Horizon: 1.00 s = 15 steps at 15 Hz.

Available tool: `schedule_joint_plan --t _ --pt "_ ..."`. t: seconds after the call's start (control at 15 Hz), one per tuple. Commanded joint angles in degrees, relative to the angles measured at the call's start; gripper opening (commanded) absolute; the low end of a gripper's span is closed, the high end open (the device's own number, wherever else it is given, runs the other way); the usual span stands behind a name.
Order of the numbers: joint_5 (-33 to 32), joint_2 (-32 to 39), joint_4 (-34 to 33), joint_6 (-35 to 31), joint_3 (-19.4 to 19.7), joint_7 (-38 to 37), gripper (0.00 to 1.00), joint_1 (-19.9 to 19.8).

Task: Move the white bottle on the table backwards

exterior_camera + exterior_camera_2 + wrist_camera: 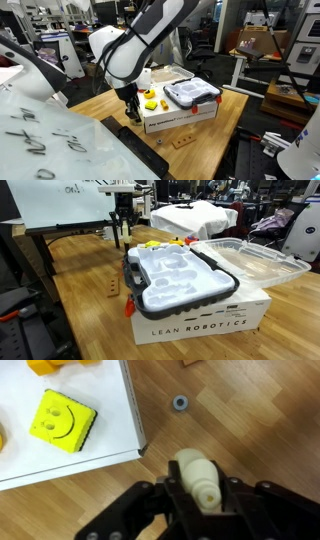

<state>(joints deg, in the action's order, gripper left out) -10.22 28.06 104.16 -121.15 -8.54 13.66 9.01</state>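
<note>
The bottle (pixel 197 478) in my gripper will next move outward past the white box's corner, and then I will lower and release it. Clear wood beyond the white box's corner (pixel 92 496) lies outward and below.
In the wrist view the small cream-white bottle (pixel 197 478) lies between my gripper's (pixel 200 495) black fingers, which are shut on it well above the light brown wooden table (pixel 250 430). The bottle's neck points toward the camera. In both exterior views my gripper (pixel 133 108) (pixel 121 228) hangs over the table (pixel 100 105) (pixel 90 275), beside the big white cardboard box (pixel 180 116) (pixel 200 325). The bottle itself can be seen between the fingers in the exterior views.
The white box carries a grey-and-white lidded tray (pixel 191 94) (pixel 180 280) and yellow objects (pixel 151 100), including a yellow smiley block (pixel 62 420). A small grey ring (pixel 180 403) lies on the table. A clear plastic lid (pixel 255 260) lies behind the box. A whiteboard (pixel 50 140) stands close by.
</note>
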Motion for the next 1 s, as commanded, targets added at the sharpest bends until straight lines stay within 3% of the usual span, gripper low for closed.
schedule_joint_plan --t 0.0,0.4,0.47,0.93 --pt "0.06 0.04 -0.14 0.14 0.07 0.01 0.33 0.1" --pt "0.06 0.04 -0.15 0.17 0.07 0.01 0.33 0.1" --pt "0.06 0.04 -0.15 0.17 0.07 0.01 0.08 0.1" --pt "-3.94 6.16 -11.93 1.89 2.75 -0.61 0.08 0.79"
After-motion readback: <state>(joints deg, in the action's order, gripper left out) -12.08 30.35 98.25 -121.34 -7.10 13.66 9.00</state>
